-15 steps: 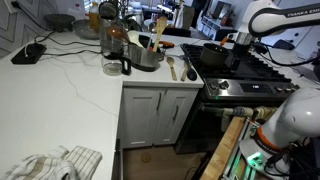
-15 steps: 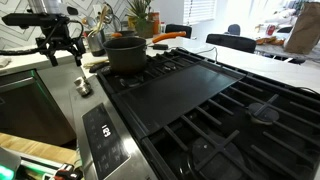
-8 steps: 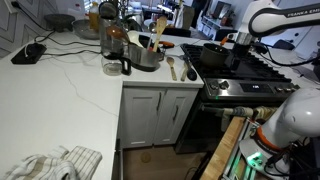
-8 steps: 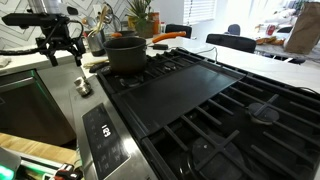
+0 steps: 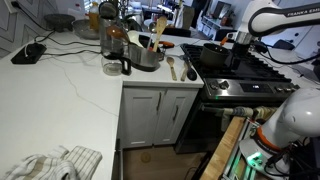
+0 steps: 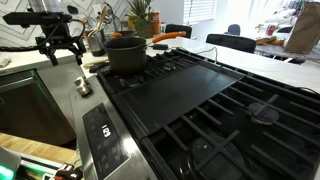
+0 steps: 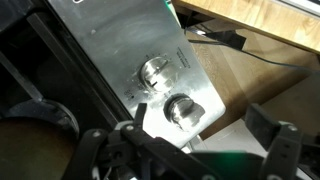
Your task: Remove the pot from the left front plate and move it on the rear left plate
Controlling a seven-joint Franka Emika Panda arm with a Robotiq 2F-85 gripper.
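Observation:
The robot's open gripper is over the hob's knobs and needs to move toward the left in the wrist view onto the pot's near rim, as its fingers are still short of it.
The low black pot stands on the left front plate of the black gas hob, at the far end of the hob; it also shows in an exterior view and dimly at the lower left of the wrist view. The rear left plate is a bare iron grate beside the pot. My gripper hangs open and empty over the hob's steel front panel, a short way in front of the pot and apart from it. In the wrist view the gripper has its jaws wide apart over the knobs.
Steel knobs sit on the control panel under the gripper. A flat griddle plate covers the hob's middle. On the white counter stand a steel pot with wooden utensils and a glass jug; a cloth lies near the front.

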